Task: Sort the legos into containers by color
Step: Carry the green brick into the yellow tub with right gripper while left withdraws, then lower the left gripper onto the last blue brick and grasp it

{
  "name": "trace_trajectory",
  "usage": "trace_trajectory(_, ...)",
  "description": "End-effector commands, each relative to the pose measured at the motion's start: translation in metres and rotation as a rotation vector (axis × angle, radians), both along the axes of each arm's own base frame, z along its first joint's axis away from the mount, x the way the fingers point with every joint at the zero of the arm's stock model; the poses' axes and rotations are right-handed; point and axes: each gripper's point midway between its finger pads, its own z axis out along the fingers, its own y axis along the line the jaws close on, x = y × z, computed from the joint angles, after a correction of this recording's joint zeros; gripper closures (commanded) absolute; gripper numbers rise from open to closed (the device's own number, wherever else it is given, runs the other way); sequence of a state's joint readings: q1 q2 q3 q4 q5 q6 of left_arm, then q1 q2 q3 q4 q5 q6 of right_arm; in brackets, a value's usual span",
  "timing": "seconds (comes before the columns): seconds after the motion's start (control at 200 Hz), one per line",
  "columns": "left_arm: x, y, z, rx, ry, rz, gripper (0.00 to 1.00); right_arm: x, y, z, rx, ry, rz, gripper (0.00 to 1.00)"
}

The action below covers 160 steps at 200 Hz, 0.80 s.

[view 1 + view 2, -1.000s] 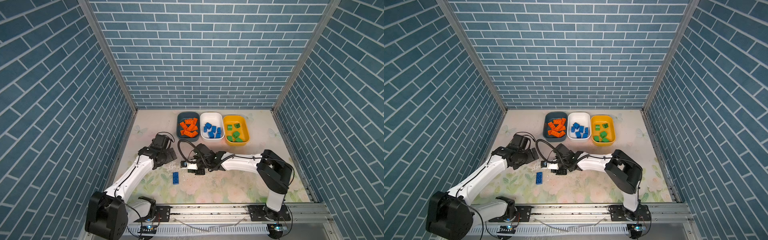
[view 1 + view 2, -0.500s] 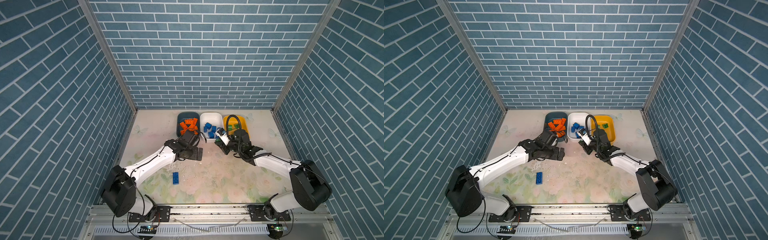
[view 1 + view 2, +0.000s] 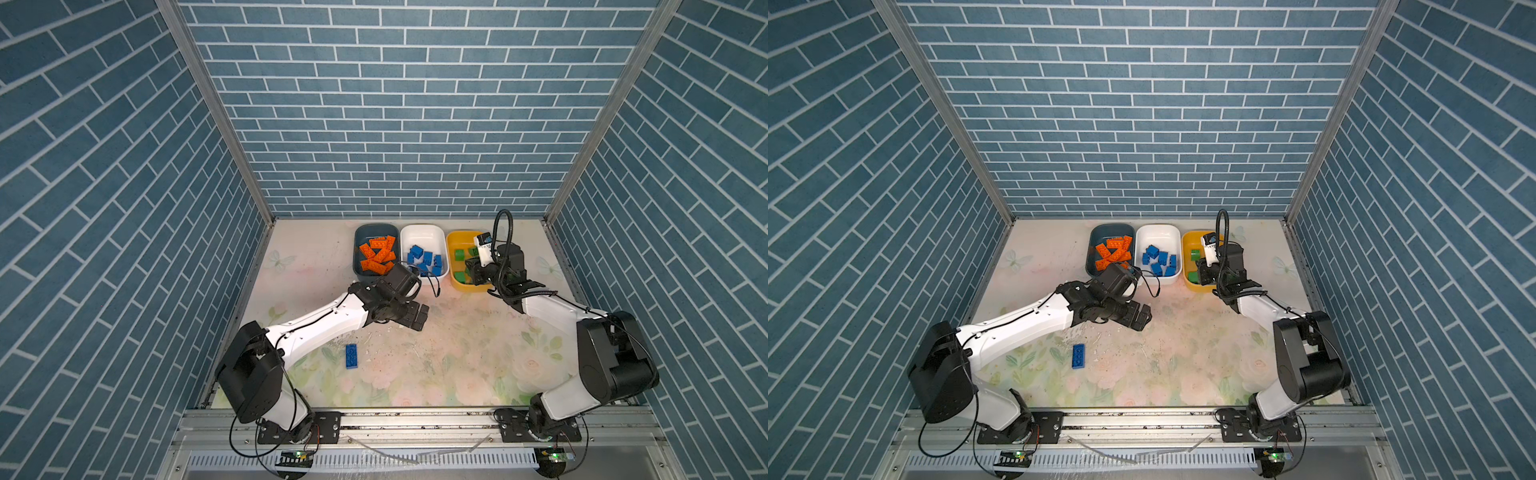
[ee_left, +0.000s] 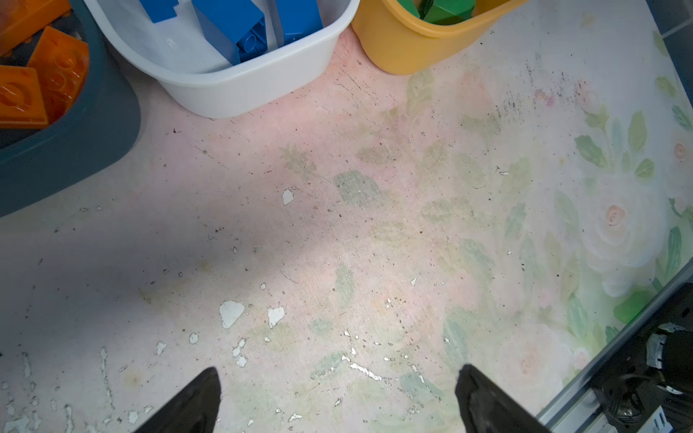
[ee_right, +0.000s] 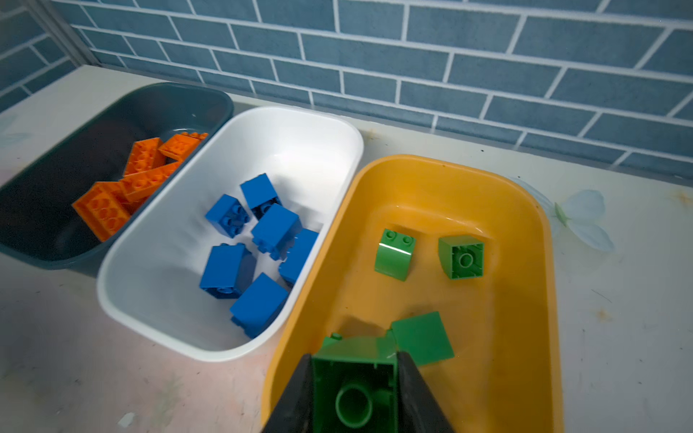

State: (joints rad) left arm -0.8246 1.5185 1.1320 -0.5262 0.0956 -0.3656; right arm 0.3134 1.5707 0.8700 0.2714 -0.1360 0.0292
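Next, my left gripper moves back and down over the flat blue lego, the only one loose on the tabletop, since that lego lies below and back from it.
My right gripper (image 5: 354, 360) is shut on a chunky green lego (image 5: 354, 390), held over the near end of the yellow container (image 5: 450, 165), which holds five more green legos (image 5: 394, 255). In both top views that gripper (image 3: 473, 272) hangs above the yellow container (image 3: 453, 237). The white container (image 3: 419, 227) holds several blue legos (image 3: 424, 259). The teal container (image 3: 376, 226) holds several orange legos (image 3: 377, 255). One flat blue lego (image 3: 352, 356) lies loose on the table. My left gripper (image 3: 417, 318) is open and empty, hovering in front of the containers (image 4: 337, 375).
The floral tabletop (image 4: 337, 225) is worn, with flaking white patches. Brick-patterned walls close in the back and both sides. A metal rail (image 3: 415, 419) runs along the front edge, where both arm bases stand.
My right gripper has carried the green lego rightward, from low over the open table to over the yellow container. My left gripper has moved right and slightly up, in front of the containers.
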Motion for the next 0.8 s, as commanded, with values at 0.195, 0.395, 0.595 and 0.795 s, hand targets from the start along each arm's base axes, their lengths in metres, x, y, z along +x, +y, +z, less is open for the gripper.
trace_trajectory(0.195,-0.003,0.023,-0.002,0.040,-0.025,0.076,0.01,0.039,0.005,-0.005,0.030,0.122,-0.083,0.57)
trace_trajectory(0.395,-0.010,0.057,-0.014,0.130,-0.013,0.203,0.01,0.039,0.006,0.017,0.093,0.111,-0.110,0.25)
trace_trajectory(0.595,-0.038,0.125,-0.043,0.305,0.088,0.473,0.01,0.030,-0.015,0.037,0.139,0.116,-0.254,0.01)
trace_trajectory(0.795,-0.076,0.164,-0.082,0.320,0.239,0.689,0.02,0.016,-0.033,0.050,0.204,0.076,-0.359,0.01)
